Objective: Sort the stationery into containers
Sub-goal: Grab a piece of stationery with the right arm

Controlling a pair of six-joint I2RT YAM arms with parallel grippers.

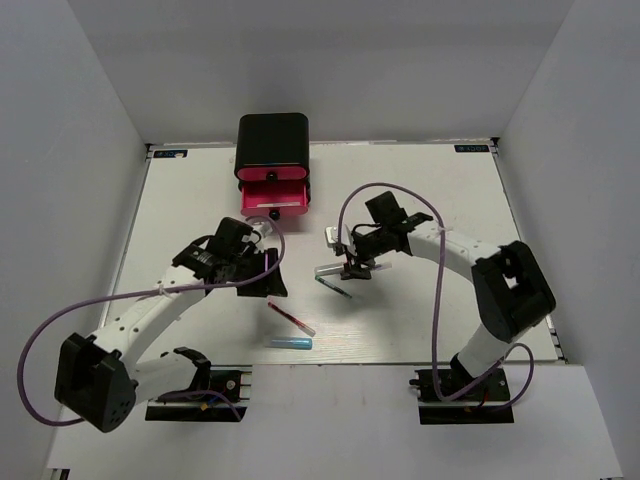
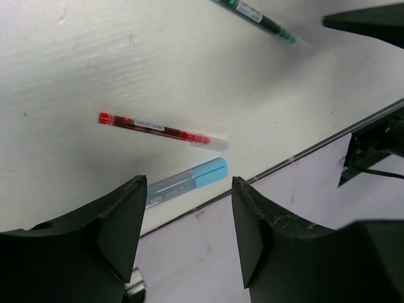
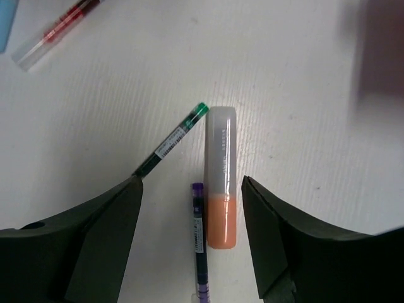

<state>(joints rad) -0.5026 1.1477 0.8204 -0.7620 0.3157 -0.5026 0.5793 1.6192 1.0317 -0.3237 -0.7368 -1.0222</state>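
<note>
The thin dark pen is beside the orange marker, so I'll move my right gripper outward, clear of that pen, and lower it around the marker's orange end.
The black cabinet stands at the back, with a pink-red drawer pulled open. My left gripper is open and empty above the table; in the left wrist view a light blue marker lies just beyond its fingertips, a thin red pen farther on and a green pen at the top. My right gripper is open and hovers over an orange-tipped marker, with a thin dark pen and the green pen beside it.
The red pen and light blue marker lie close to the table's front edge. White walls close in the table on three sides. The arm bases stand below the front edge.
</note>
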